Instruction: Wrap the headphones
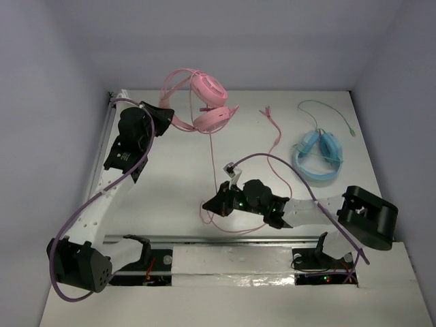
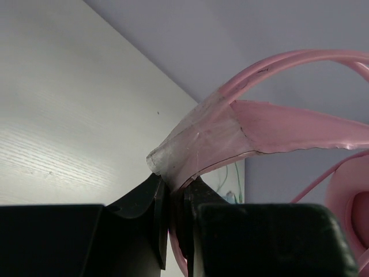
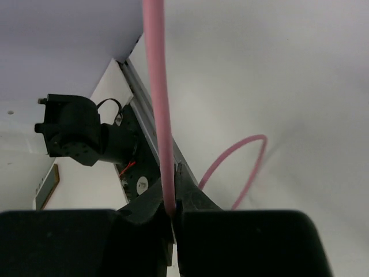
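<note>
My right gripper moves up and outward over the tabletop between the headphones' ear cups and plug (image 1: 247,141) next and releases the cable, still running forward unwrapped.
The pink headphones (image 1: 204,101) are held up at the back left of the table, ear cups hanging to the right. My left gripper (image 1: 163,114) is shut on their thin headband (image 2: 253,124), clamped where clear tape wraps it. The long pink cable (image 1: 212,146) runs from the ear cups forward to my right gripper (image 1: 212,204), which is shut on it near the table's front middle. In the right wrist view the cable (image 3: 157,104) rises straight from the closed jaws, and a loop (image 3: 242,161) lies on the table. The cable's plug end (image 1: 268,112) rests at the back centre.
Light blue headphones (image 1: 317,155) with a green cable (image 1: 325,112) lie at the right back. A metal rail (image 1: 225,240) runs along the table's front edge. White walls close in the back and both sides.
</note>
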Available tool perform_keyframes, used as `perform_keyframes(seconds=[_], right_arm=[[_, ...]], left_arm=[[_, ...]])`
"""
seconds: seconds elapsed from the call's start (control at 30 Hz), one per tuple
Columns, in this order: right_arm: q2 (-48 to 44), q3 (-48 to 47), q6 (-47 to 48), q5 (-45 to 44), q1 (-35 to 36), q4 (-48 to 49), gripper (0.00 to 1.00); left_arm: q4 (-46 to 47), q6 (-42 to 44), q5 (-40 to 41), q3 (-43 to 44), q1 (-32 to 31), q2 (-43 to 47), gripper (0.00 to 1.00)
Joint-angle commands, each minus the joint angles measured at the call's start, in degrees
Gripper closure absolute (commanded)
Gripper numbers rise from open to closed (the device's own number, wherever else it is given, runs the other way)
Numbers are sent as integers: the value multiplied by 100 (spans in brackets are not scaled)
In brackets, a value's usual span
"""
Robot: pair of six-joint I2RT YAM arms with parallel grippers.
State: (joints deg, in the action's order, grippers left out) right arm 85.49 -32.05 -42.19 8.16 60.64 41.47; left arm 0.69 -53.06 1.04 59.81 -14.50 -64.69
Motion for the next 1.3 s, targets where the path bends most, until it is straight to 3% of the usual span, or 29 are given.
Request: perform_keyframes(seconds=[0.0, 0.27, 0.4, 0.7, 1.0, 1.27], right_arm=[[-331, -266, 133, -490, 385, -954, 100], [-560, -1249, 396, -650, 1090, -2617, 100], [-437, -1539, 431, -710, 1204, -3038, 100], [-621, -2920, 993, -281, 1406, -5313, 100], [-780, -3939, 2090, -666, 1406, -6941, 100], [-824, -4344, 2786, -1080, 1055, -8207, 100]], left_arm=[[995, -250, 974, 13, 44, 369, 100], [494, 428, 2154, -268, -254, 369, 100], [626, 243, 1900, -523, -255, 422, 100], [-384, 1270, 3147, -558, -1151, 220, 100], [-1923, 2421, 2333, -374, -1853, 35, 100], [-3276, 3556, 1303, 206, -1986, -53, 100]])
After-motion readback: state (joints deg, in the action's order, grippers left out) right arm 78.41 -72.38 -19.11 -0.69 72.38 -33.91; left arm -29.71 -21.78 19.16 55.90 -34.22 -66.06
